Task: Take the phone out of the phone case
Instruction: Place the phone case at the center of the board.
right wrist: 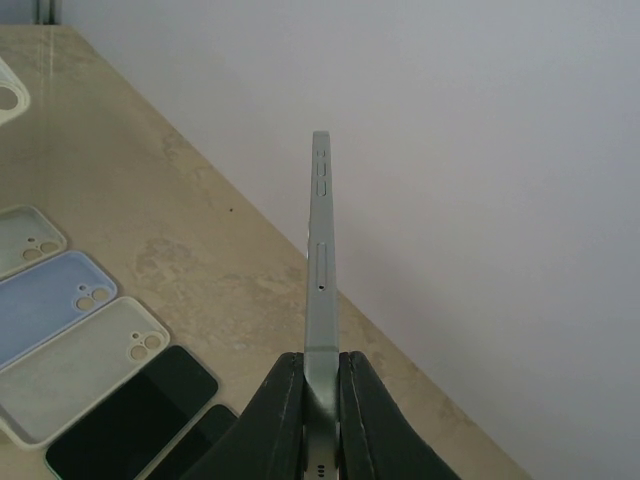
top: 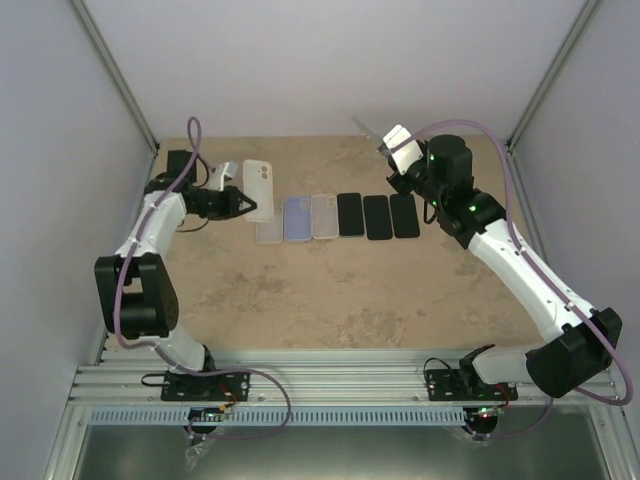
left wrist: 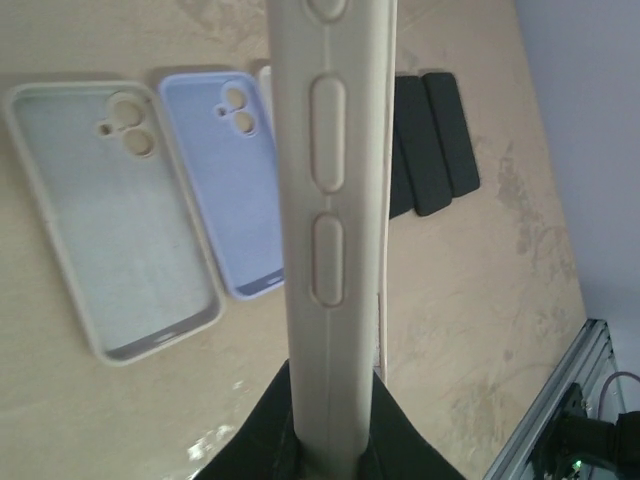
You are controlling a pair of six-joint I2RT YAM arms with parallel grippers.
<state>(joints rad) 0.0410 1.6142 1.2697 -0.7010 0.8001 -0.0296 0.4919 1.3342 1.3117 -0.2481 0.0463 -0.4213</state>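
Observation:
I need to lower the cream case in my left gripper to the left in the top view next and let go, since bare tabletop [top: 240, 230] by the whitish case is free there.
My left gripper [top: 243, 205] [left wrist: 330, 445] is shut on the lower end of a cream phone case [top: 259, 188] [left wrist: 330, 200]. The case is held above the table's left side and is seen edge-on in the left wrist view, button bumps facing the camera. My right gripper [top: 385, 150] [right wrist: 322, 385] is shut on the bottom end of a pale grey-green phone [top: 363, 127] [right wrist: 321, 250]. That phone stands edge-on, raised over the back right of the table. Phone and case are far apart, each in its own gripper.
On the table between the arms lies a row: a whitish empty case [top: 268, 232] [left wrist: 110, 220], a lavender case [top: 297, 218] [left wrist: 225, 180], a white case [top: 324, 215] [right wrist: 85, 365], then three black phones [top: 376, 216] [left wrist: 430, 140] [right wrist: 130, 415]. Walls close in on three sides.

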